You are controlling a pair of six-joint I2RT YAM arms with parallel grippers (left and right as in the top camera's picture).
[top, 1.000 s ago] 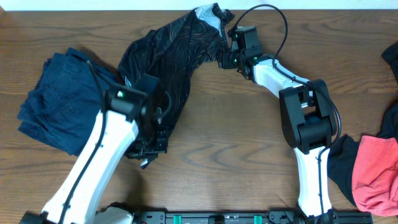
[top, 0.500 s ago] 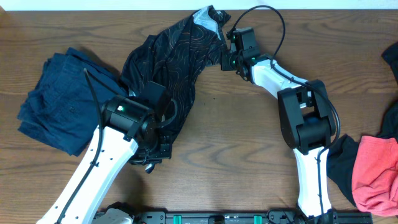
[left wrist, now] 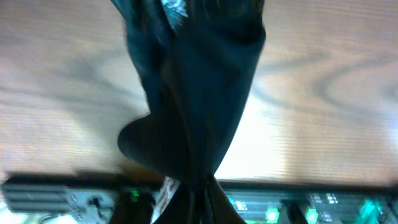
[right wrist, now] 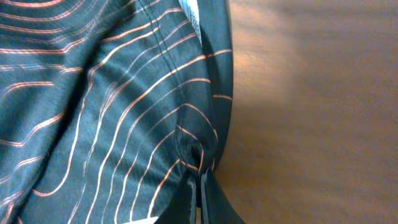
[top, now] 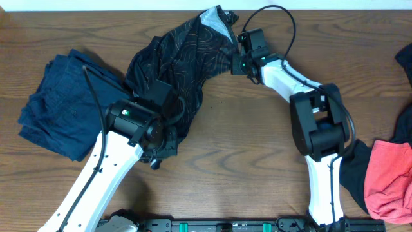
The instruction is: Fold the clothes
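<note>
Next, my left gripper lifts the fold up and outward, then lowers it over the table's far half to spread it out, because the jersey point(top: 180, 58) lies bunched in folds.
The black jersey point(top: 180, 58) with thin orange contour lines lies bunched in a diagonal band across the table's upper middle. My left gripper point(top: 164, 143) is shut on its lower end; in the left wrist view the dark cloth point(left wrist: 199, 93) stretches away from the pinched jaws point(left wrist: 202, 199). At the jersey's upper right, my right gripper point(top: 236, 59) is shut on a hem fold. In the right wrist view the fingers point(right wrist: 200, 186) pinch the striped fabric point(right wrist: 93, 93) just above the wood.
A crumpled navy garment point(top: 58, 103) lies at the left, touching the jersey. A coral-red garment point(top: 389, 177) lies on dark cloth point(top: 351, 171) at the right edge. More dark fabric point(top: 404, 61) shows at the far right. The arms' base rail point(top: 225, 225) runs along the front.
The right gripper closed on the jersey's hem fold. The left arm barely moved, keeping the jersey's lower end in its grip.
</note>
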